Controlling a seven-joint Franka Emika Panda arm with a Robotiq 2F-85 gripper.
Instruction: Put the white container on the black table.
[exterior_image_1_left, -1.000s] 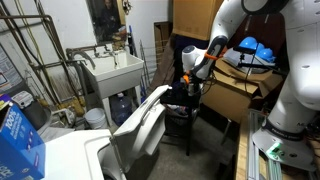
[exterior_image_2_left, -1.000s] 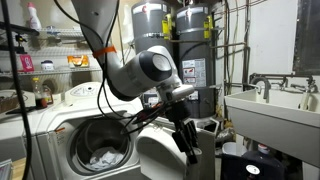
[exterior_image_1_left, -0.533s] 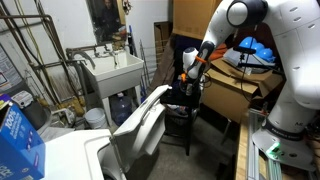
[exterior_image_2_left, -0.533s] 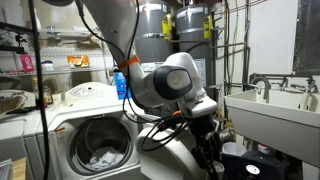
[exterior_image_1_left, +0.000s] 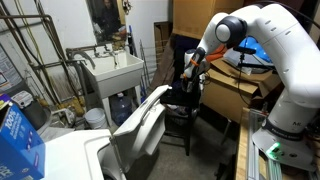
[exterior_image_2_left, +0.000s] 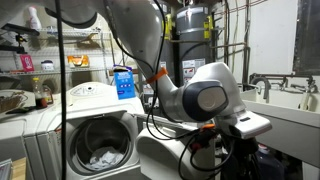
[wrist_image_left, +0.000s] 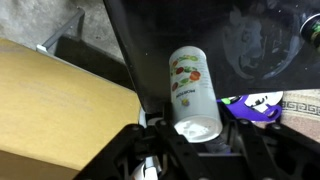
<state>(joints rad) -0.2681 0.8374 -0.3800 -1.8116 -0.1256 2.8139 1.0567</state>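
The white container (wrist_image_left: 193, 88) still hangs above the black table near its edge. Next, it goes down onto the clear top (wrist_image_left: 252, 45) beside the dark bottle, and my gripper releases it.
My gripper (wrist_image_left: 195, 135) is shut on the white container (wrist_image_left: 193, 88), a white cylinder with a fruit label; its flat end sits between the fingers. In the wrist view the container hangs over the dark square top of the black table (wrist_image_left: 240, 40). In an exterior view the gripper (exterior_image_1_left: 189, 72) points down just above the black table (exterior_image_1_left: 180, 108), and the container (exterior_image_1_left: 189, 62) shows as a small light shape in it. In an exterior view the arm's wrist end (exterior_image_2_left: 205, 100) fills the middle and hides the gripper and the table.
Brown cardboard boxes (exterior_image_1_left: 235, 92) stand right beside the table, one close in the wrist view (wrist_image_left: 60, 110). A purple item (wrist_image_left: 255, 103) lies by the table edge. A white sink (exterior_image_1_left: 113, 70), an open washer door (exterior_image_1_left: 140, 125) and water heaters (exterior_image_2_left: 185, 30) surround the spot.
The arm has swung and folded lower, and its wrist end now fills an exterior view. The gripper with the container has moved to the right in an exterior view, slightly lower.
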